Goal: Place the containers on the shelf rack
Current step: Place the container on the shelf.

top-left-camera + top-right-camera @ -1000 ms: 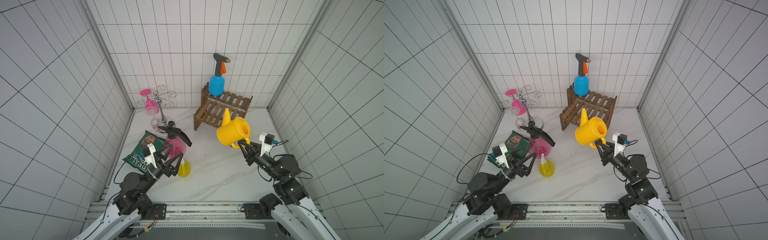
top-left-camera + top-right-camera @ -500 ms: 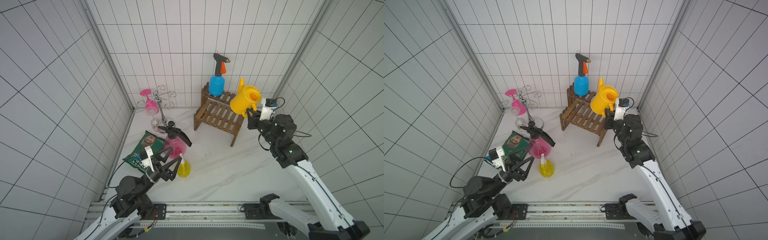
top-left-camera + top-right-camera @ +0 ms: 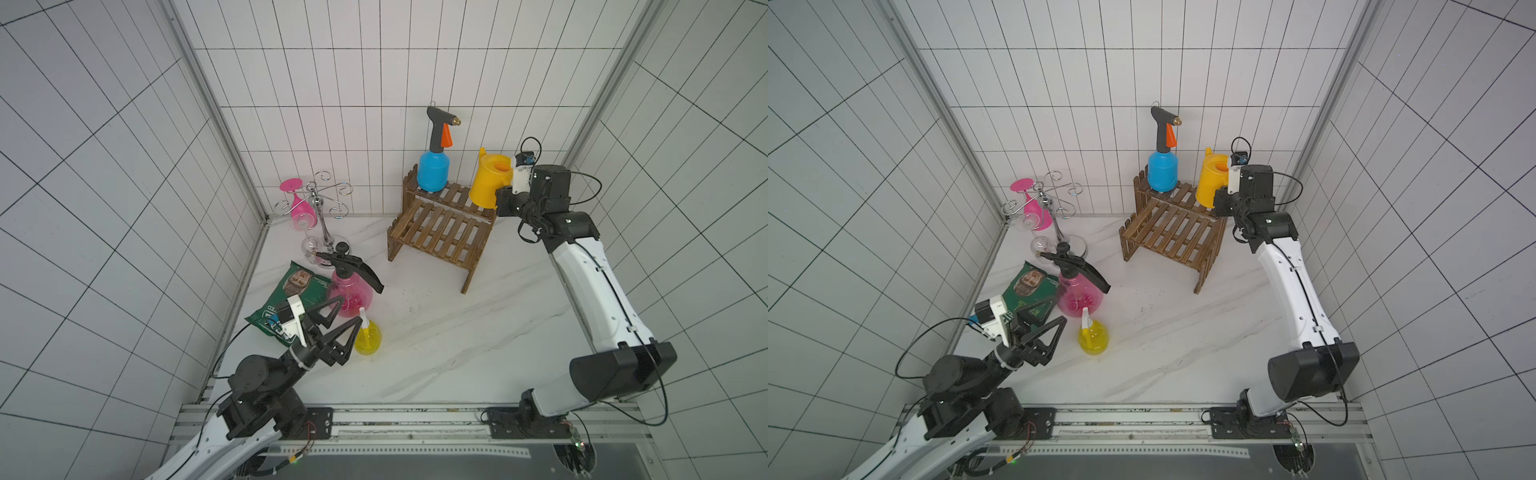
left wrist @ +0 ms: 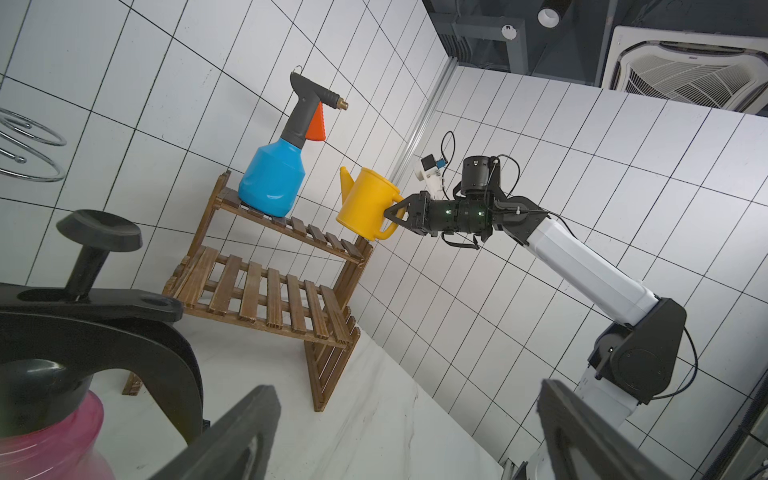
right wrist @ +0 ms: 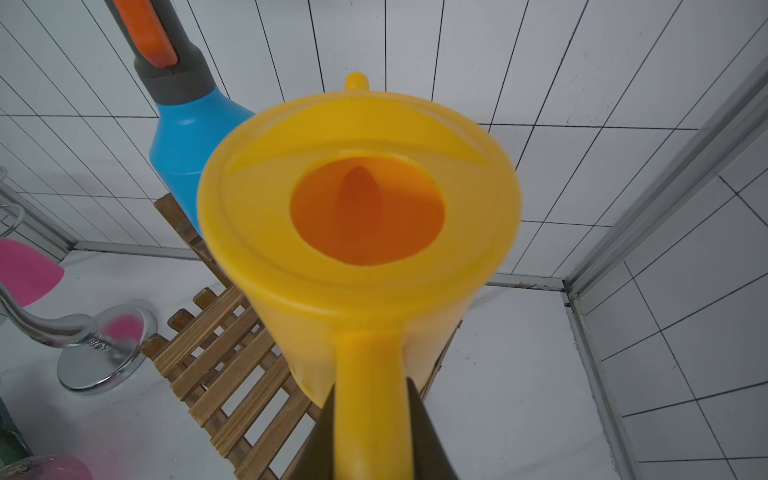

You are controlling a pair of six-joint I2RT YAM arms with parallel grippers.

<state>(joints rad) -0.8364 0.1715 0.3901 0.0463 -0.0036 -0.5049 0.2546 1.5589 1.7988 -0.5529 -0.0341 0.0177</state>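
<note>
Next, my right gripper will shift slightly toward the blue bottle, then down to release the can on the top shelf's empty end, as the bottle occupies the other end.
The dark wooden shelf rack stands against the back wall. A blue bottle with a grey-orange trigger stands upright on the left end of its top tier. My right gripper is shut on the handle of the yellow watering can. The can's base is at the top tier's right end; I cannot tell if it rests there. My left gripper is open and empty beside the pink pump sprayer and the small yellow spray bottle.
A chrome glass holder with a hanging pink wine glass stands in the back left corner, and a clear glass hangs from it too. A green crisp bag lies under my left gripper. Tiled walls close in behind and to the right of the rack.
My right arm has carried the watering can from above the middle of the table up and back to the rack's top tier. My left gripper has stayed open, drifting only slightly.
</note>
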